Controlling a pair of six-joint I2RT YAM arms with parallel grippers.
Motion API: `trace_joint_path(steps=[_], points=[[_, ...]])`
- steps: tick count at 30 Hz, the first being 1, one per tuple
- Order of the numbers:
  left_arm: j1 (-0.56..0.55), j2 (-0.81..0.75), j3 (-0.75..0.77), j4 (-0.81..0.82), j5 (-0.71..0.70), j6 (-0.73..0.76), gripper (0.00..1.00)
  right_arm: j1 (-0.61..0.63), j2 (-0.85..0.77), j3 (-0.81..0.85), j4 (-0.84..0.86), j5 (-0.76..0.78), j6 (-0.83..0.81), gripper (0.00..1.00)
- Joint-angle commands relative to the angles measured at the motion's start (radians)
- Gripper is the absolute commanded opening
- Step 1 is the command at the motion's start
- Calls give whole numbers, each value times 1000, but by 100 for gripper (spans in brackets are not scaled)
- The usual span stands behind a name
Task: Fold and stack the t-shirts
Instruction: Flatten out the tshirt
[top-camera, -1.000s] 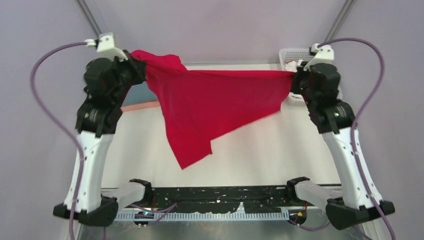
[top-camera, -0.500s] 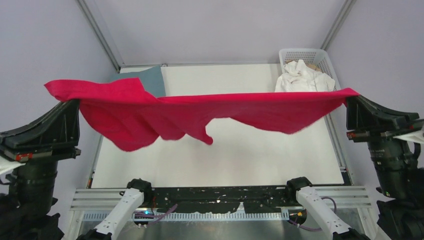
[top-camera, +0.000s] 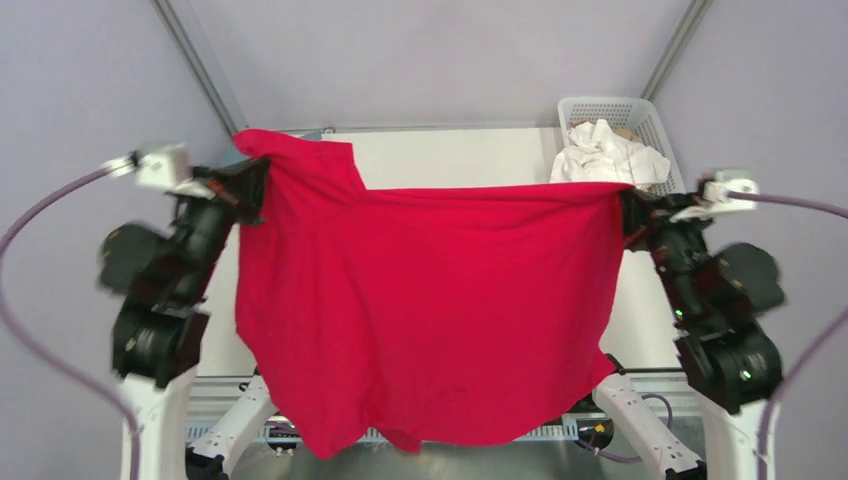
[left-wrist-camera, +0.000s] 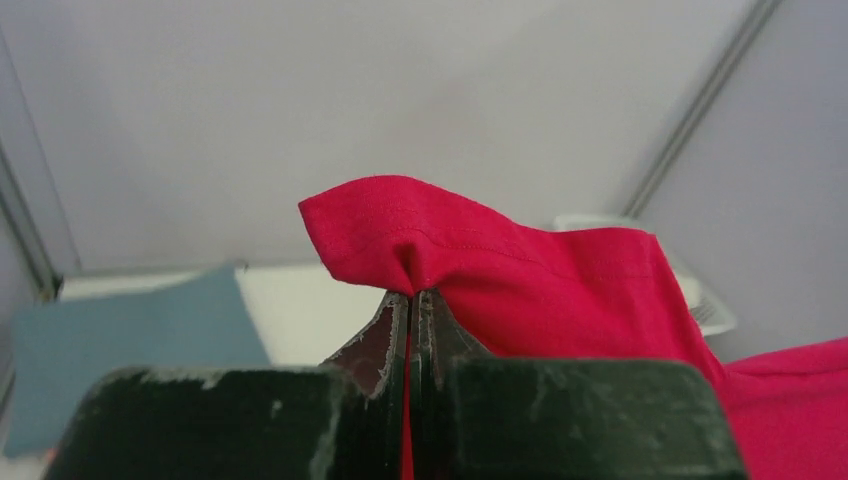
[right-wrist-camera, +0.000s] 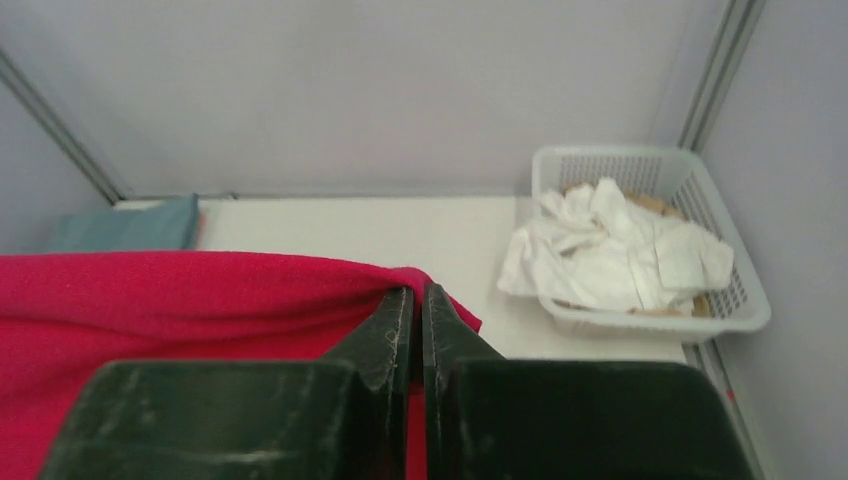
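Observation:
The red cloth is still hanging spread in the air, so my right gripper will next lower the shirt's corner onto the tabletop near the basket and let it go.
A bright red t-shirt (top-camera: 420, 310) hangs spread wide in the air between both arms, and its lower hem drops past the table's near edge. My left gripper (top-camera: 255, 190) is shut on the shirt's upper left edge (left-wrist-camera: 400, 240), with red cloth bunched above the jaws. At the upper right corner my right gripper (top-camera: 625, 210) is shut on the shirt (right-wrist-camera: 200, 290) too. A folded blue-grey t-shirt (left-wrist-camera: 110, 340) lies flat at the table's far left corner. White t-shirts (top-camera: 605, 152) are piled crumpled in the basket.
The white lattice basket (top-camera: 655, 120) stands at the table's far right corner, also seen as the basket (right-wrist-camera: 735, 300) in the right wrist view. Grey walls with metal frame posts close in the back and sides. The hanging shirt hides most of the white table (top-camera: 450, 155).
The arms have swung from high up back down. The red shirt, draped in a narrow, uneven band half a second ago, now hangs down as a broad sheet.

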Motion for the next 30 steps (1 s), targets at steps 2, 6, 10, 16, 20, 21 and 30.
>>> trace_joint_path(steps=[2,6,10,16,20,21,30], points=[[4,197,-319,165,-218,-3,0,-4,65,-342,229,209,60,8],[4,408,-532,439,-117,6,0,-6,244,-503,340,268,85,9],[6,716,-437,422,-87,10,0,-16,475,-583,491,285,98,9],[19,1195,29,103,-34,-57,0,-48,907,-453,589,255,118,12],[29,1446,309,-59,-2,-98,4,-64,1124,-258,529,327,132,24],[31,1488,375,-94,-7,-107,16,-65,1152,-221,489,347,136,31],[41,1435,487,-196,-86,-164,99,-67,1189,7,275,368,148,88]])
